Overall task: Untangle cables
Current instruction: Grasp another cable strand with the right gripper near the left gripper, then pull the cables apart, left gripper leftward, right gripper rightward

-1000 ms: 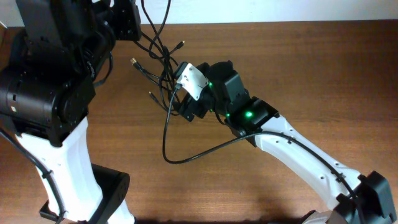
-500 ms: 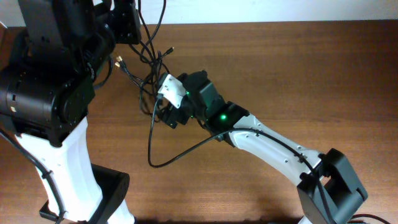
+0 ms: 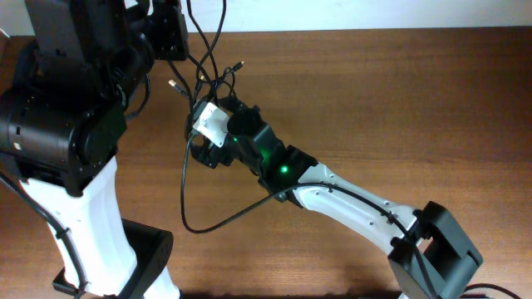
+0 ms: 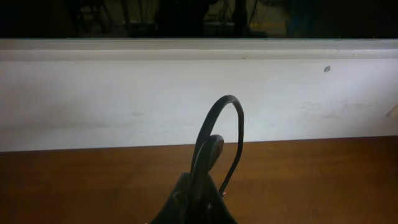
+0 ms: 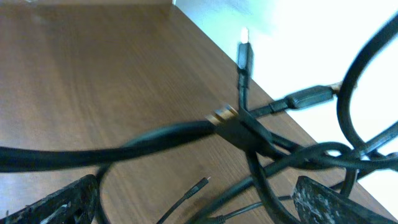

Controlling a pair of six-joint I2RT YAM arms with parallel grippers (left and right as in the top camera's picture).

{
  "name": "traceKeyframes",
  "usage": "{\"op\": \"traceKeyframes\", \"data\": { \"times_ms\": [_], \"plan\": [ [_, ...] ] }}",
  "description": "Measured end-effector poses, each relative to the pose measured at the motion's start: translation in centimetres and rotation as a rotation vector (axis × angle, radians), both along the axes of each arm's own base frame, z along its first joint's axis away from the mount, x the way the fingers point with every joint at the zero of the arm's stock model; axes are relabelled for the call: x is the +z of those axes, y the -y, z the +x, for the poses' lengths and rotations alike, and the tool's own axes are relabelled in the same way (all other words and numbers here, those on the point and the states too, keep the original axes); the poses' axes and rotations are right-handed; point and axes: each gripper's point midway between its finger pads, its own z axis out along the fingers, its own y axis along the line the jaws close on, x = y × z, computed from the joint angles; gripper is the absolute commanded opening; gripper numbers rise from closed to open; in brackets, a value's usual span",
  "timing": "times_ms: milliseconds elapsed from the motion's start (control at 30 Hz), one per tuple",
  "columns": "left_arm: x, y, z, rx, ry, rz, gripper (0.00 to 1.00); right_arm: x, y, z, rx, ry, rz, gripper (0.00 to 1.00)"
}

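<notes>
The robot's right gripper already has crossing cables between its spread fingers, so next it needs to reach in a little at the near side of the tangle and close on the black cable.
The cables (image 3: pixel 208 79) are a tangle of thin black cords with small metal-tipped plugs at the far left of the wooden table (image 3: pixel 399 100). One long cord (image 3: pixel 184 199) loops down toward the front. My left gripper (image 3: pixel 183 50) holds the tangle from above; in the left wrist view it (image 4: pixel 200 196) is shut on a black cable loop (image 4: pixel 231 124). My right gripper (image 3: pixel 202 139) sits at the tangle's near side. In the right wrist view its fingers (image 5: pixel 196 205) are spread wide, with several crossing cables (image 5: pixel 249 130) between and beyond them.
The left arm's big black and white body (image 3: pixel 66 141) fills the left side. The right arm (image 3: pixel 349 195) stretches diagonally from the front right. A white wall (image 4: pixel 186 93) runs along the table's far edge.
My right arm has swung left and slightly toward the front, and the cable tangle and the long loop shifted left with it. The left arm stayed put.
</notes>
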Motion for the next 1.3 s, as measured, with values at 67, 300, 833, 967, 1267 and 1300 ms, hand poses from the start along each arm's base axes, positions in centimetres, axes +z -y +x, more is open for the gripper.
{"op": "traceKeyframes", "data": {
  "times_ms": [67, 300, 833, 967, 1267, 1300],
  "plan": [
    [-0.1, 0.0, 0.0, 0.000, -0.004, 0.001, 0.00, -1.0, 0.8, 1.2, -0.041, -0.005, -0.017, 0.99],
    [-0.3, 0.0, -0.1, 0.000, -0.014, 0.004, 0.00, -2.6, 2.0, 3.0, -0.109, -0.019, -0.033, 0.04],
    [-0.8, -1.4, -0.3, 0.073, -0.033, 0.033, 0.00, 7.7, 20.9, 6.3, -0.635, -0.026, 0.012, 0.04],
    [-1.2, -4.2, -0.3, 0.188, -0.049, 0.035, 0.00, 13.7, 32.0, 4.7, -0.868, -0.003, 0.144, 0.04],
    [-3.2, -18.7, -2.5, 0.626, -0.140, -0.009, 0.00, 12.8, 50.6, 3.1, -1.339, -0.049, 0.196, 0.04],
    [-3.3, -20.1, -3.0, 0.670, -0.143, -0.019, 0.00, 12.5, 52.8, 2.5, -1.392, -0.062, 0.220, 0.04]
  ]
}}
